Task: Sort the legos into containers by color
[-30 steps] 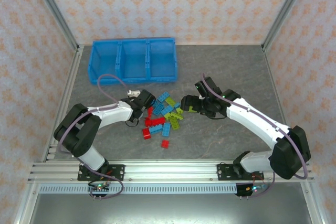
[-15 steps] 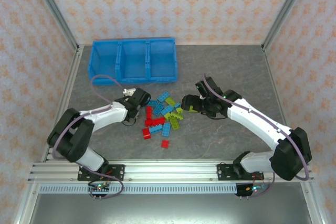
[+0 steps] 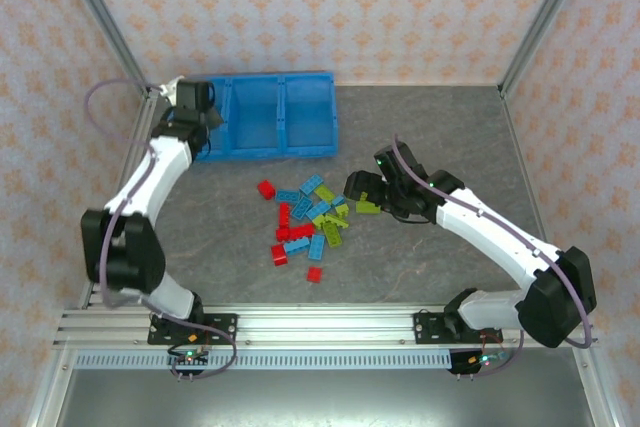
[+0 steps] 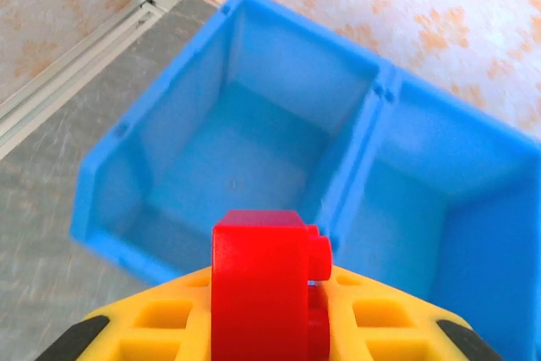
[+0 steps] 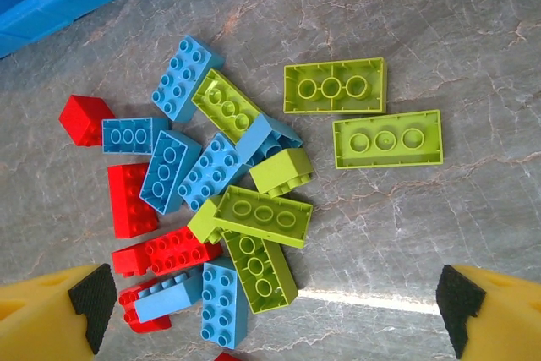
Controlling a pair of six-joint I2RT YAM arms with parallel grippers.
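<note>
The red lego in my left gripper goes outward and down next, clearing the blue tray's near side, for release. The tray's bare end section lies outward of and below the gripper.
My left gripper is shut on a red lego, held edge-up between the yellow fingers above the near wall of the blue tray's left compartment. That compartment and the middle one look bare inside. The other legos, red, light blue and lime green, lie heaped on the grey table. My right gripper hangs open over the heap's right edge. Several bricks sit between its spread fingertips, with a lime brick nearest its centre.
Two lime bricks lie upside down, apart from the heap on its right. A single red brick sits at the heap's upper left, another just below it. Metal posts and patterned walls enclose the table.
The left arm has swung from the heap up and left to the tray's left compartment, carrying the red lego. The right gripper has barely shifted.
</note>
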